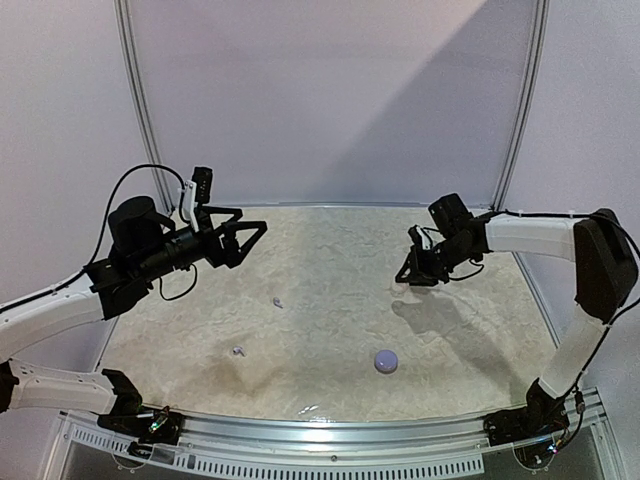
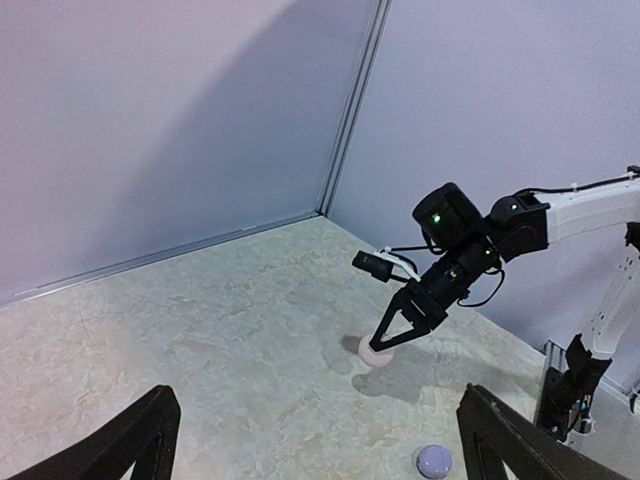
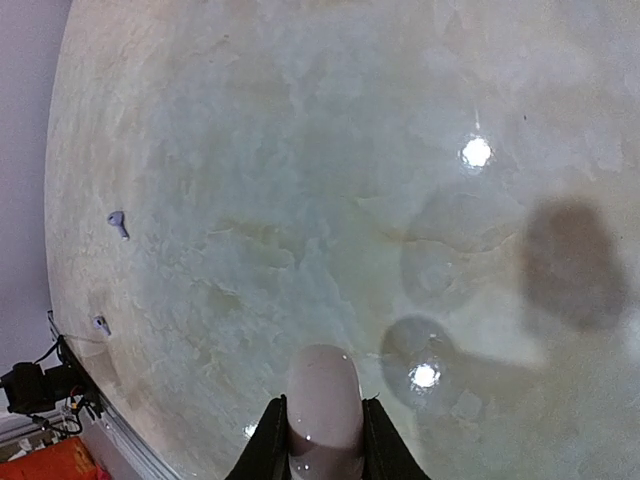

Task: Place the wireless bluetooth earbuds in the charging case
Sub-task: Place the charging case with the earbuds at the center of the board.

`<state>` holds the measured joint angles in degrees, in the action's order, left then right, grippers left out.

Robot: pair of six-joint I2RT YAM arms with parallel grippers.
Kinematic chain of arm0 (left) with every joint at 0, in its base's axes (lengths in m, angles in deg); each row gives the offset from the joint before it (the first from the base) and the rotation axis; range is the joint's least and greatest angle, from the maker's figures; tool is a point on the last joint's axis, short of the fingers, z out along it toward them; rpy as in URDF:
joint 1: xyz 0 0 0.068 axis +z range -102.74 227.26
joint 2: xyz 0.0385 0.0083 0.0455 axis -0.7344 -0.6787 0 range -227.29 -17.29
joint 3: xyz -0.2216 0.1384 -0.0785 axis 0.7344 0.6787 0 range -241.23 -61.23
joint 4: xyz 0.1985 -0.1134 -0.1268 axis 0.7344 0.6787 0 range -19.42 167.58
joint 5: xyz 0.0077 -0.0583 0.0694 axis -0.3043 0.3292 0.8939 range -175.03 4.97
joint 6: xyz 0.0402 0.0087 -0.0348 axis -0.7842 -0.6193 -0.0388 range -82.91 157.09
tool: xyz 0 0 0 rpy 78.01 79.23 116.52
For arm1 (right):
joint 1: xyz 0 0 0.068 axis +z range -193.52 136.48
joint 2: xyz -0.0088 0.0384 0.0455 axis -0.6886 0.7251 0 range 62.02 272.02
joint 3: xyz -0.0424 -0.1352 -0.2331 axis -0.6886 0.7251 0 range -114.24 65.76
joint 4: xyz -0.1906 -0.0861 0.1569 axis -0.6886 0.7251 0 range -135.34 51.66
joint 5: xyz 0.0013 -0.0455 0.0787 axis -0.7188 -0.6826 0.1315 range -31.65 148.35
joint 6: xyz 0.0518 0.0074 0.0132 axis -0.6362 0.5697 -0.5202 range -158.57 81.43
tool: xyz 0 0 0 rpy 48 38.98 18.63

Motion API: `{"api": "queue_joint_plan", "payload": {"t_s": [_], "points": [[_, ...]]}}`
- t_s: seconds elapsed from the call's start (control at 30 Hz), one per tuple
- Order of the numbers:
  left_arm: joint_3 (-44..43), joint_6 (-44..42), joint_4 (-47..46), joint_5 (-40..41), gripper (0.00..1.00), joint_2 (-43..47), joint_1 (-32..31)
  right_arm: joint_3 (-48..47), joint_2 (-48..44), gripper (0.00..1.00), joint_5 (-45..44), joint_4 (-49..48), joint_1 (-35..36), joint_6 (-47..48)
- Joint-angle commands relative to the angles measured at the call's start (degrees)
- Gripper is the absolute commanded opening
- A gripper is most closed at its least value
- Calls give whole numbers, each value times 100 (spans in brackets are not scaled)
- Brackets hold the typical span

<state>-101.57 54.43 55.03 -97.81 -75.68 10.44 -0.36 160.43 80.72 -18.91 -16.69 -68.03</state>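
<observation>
My right gripper still holds the charging case (image 3: 322, 385) above the bare patch of the clear tabletop, with the case's shadow apart from it, so next it will lower onto that patch and open.
My right gripper (image 3: 322, 408) is shut on the charging case (image 3: 322, 385), a pale pinkish-lavender rounded pebble, and holds it lifted over the table's right half (image 2: 377, 345). Two tiny pale earbuds lie on the left half, one (image 1: 277, 301) farther back, the other (image 1: 238, 350) nearer the front edge; the right wrist view shows them too (image 3: 118, 220) (image 3: 101, 323). My left gripper (image 1: 252, 245) hangs high over the back left, jaws wide open and empty (image 2: 318, 395), well apart from both earbuds.
A rounded lavender dome-like piece (image 1: 386, 361) sits on the table in front of the middle, also seen in the left wrist view (image 2: 433, 461). The marbled tabletop (image 1: 330, 250) is bounded by pale walls behind and a metal rail (image 1: 330, 435) in front.
</observation>
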Motion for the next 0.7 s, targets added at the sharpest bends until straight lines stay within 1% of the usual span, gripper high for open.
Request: {"api": "queue_joint_plan", "payload": {"t_s": [0.0, 0.1, 0.23, 0.27, 0.37, 0.43, 0.47, 0.53, 0.6, 0.67], "points": [[96, -186, 4, 67, 99, 9, 32, -206, 570, 0, 714, 24, -218, -111], [104, -246, 15, 83, 99, 44, 34, -422, 987, 0, 797, 322, -313, 149], [122, -293, 27, 107, 99, 63, 45, -551, 1329, 1, 940, 461, -402, 287], [123, -290, 29, 108, 99, 64, 50, -569, 1379, 4, 940, 483, -405, 303], [131, -292, -24, 123, 99, 56, 53, -691, 1455, 25, 753, 686, -398, 359], [140, -307, -48, 114, 99, 50, 61, -782, 1494, 36, 576, 830, -404, 399], [140, -317, -67, 110, 99, 48, 67, -836, 1524, 39, 513, 909, -401, 417], [140, -330, -89, 115, 99, 42, 78, -951, 1576, 41, 384, 1084, -398, 446], [148, -351, -110, 110, 99, 43, 85, -1070, 1629, 46, 248, 1261, -402, 466], [149, -362, -112, 114, 99, 57, 86, -1171, 1645, 49, 69, 1443, -398, 473]]}}
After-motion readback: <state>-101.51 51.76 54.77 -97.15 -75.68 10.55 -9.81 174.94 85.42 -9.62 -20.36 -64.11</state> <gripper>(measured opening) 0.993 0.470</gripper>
